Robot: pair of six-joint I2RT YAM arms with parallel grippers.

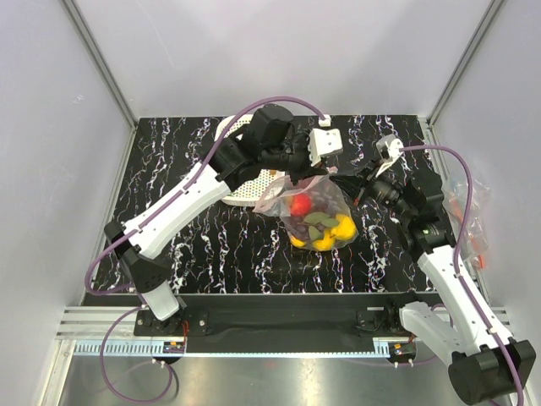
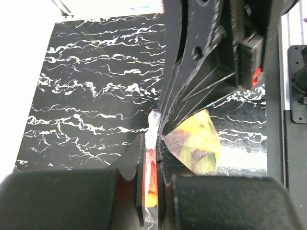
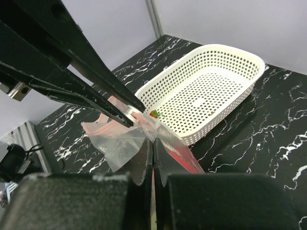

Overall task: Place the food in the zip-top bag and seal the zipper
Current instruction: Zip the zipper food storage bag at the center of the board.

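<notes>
The bag's opening hangs slack, so my left gripper goes left in the top view next, to the bag's loose corner by the basket, and releases.
The clear zip-top bag (image 1: 314, 216) lies mid-table with the food (image 1: 325, 230) inside: yellow, red and green pieces. My left gripper (image 1: 314, 176) comes from the left and is shut on the bag's mouth edge, and the pink-red zipper (image 2: 150, 165) shows between its jaws. In the left wrist view the food (image 2: 197, 143) bulges in the plastic just right of my left gripper (image 2: 152, 143). My right gripper (image 1: 345, 182) is shut on the bag's plastic (image 3: 120, 143) beside the left one. In the right wrist view the zipper (image 3: 188, 157) runs past my right gripper (image 3: 153, 141).
A white lattice basket (image 1: 243, 188) stands at the back left of the bag, touching it, and is nearly empty (image 3: 225, 62). More clear plastic with red parts (image 1: 470, 211) lies past the table's right edge. Grey walls close the back and sides.
</notes>
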